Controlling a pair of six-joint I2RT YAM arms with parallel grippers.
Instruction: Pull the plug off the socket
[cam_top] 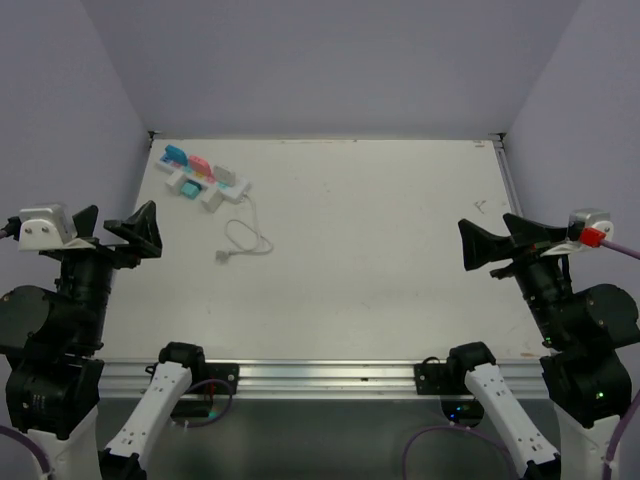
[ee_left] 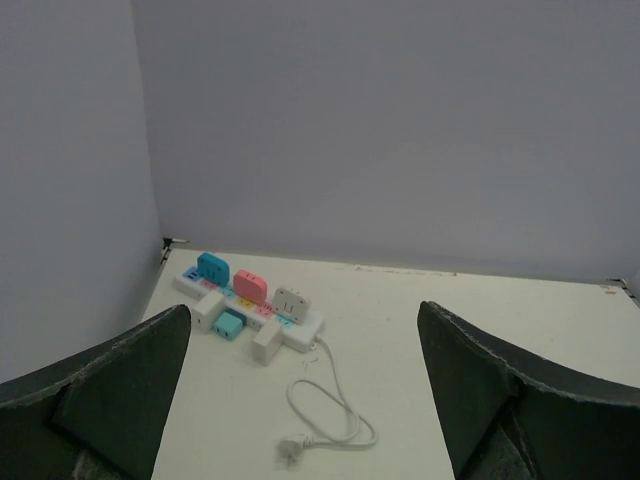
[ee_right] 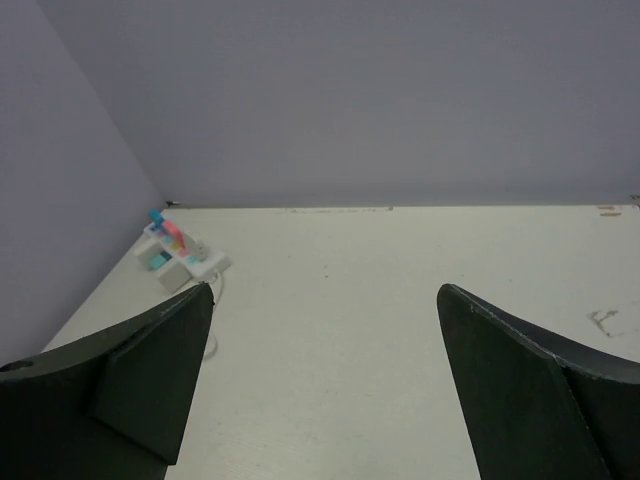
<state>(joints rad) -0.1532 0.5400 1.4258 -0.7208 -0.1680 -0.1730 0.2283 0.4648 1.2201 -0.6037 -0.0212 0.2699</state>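
Observation:
My left gripper will next tilt downward and move down and outward onto the cord's bend (cam_top: 228,232) (ee_left: 289,394) beside the loose plug, because that uncovered piece of the cord is below and outward of the gripper.
The socket, a long white power strip (cam_top: 205,180), lies at the far left of the table; it also shows in the left wrist view (ee_left: 300,327) and, small, in the right wrist view (ee_right: 208,264). Plugged adapters sit on it: a blue plug (ee_left: 213,268), a pink plug (ee_left: 250,286) and a white plug (ee_left: 290,301) along the top, with two white blocks (ee_left: 267,341) and a teal plug (ee_left: 230,324) on its near side. My left gripper (cam_top: 118,225) (ee_left: 304,308) and right gripper (cam_top: 500,240) (ee_right: 325,288) are open, empty and far from the strip.
The strip's thin white cord (cam_top: 245,238) (ee_left: 330,400) loops on the table toward me and ends in a loose plug (ee_left: 292,450). Grey walls enclose the table on three sides. A metal rail (cam_top: 320,375) runs along the near edge.

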